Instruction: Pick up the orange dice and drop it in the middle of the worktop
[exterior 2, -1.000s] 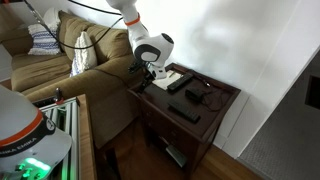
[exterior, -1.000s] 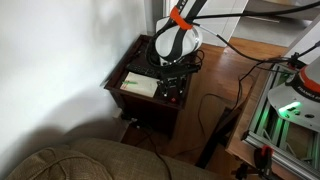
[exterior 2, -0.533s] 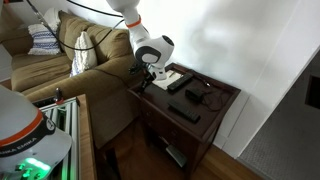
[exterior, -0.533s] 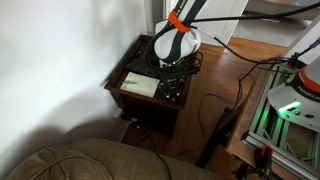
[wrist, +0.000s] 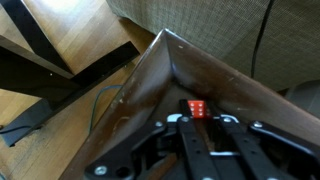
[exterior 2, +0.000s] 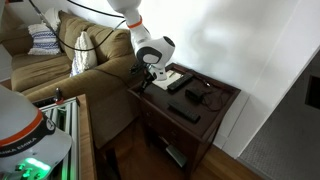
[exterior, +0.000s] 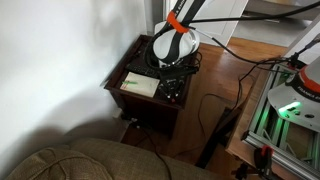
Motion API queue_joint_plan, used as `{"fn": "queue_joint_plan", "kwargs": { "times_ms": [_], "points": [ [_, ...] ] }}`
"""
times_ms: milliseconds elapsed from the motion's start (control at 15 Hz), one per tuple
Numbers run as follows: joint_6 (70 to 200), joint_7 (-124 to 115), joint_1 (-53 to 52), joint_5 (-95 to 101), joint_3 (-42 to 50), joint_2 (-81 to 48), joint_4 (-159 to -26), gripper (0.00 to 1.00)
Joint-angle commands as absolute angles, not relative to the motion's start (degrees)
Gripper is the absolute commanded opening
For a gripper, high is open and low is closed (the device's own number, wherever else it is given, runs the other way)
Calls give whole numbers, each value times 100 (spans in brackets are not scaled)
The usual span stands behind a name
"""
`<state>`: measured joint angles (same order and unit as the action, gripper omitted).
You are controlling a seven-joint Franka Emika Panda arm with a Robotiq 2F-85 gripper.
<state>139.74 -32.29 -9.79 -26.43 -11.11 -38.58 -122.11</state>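
The robot's gripper will next carry the dice up and across and release it above the remote's wall-side end, since the remote by the paper lies toward the wall.
In the wrist view the orange dice (wrist: pixel 196 108) is a tiny orange-red cube with white pips, close to a corner of the dark glossy worktop (wrist: pixel 150 90). My gripper (wrist: pixel 203 118) is shut on the orange dice, whose sides sit between the black fingertips (wrist: pixel 186 122). In both exterior views the gripper (exterior: pixel 172 86) (exterior 2: pixel 148 80) is low over the edge of the worktop (exterior: pixel 128 70) (exterior 2: pixel 222 103) nearest the sofa. The dice itself is visible in the first as a small red spot at the fingertips.
A cream paper sheet (exterior: pixel 140 86) (exterior 2: pixel 170 76) and black remotes (exterior 2: pixel 184 113) lie on the worktop, with cables beside them. The sofa (exterior 2: pixel 90 70) (wrist: pixel 220 30) stands against the table's side. Wooden floor (wrist: pixel 50 60) shows below.
The jaws have closed in onto the dice. The arm has hardly moved.
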Motion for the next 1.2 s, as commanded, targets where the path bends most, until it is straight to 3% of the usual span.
{"fn": "queue_joint_plan", "kwargs": {
  "times_ms": [0,1133],
  "points": [
    [13572,-3154,-993,-2762,-1057,-3803,-12154,5],
    [15851,-1168,-177,-5373,-1230,-1968,-13288,5]
  ]
}}
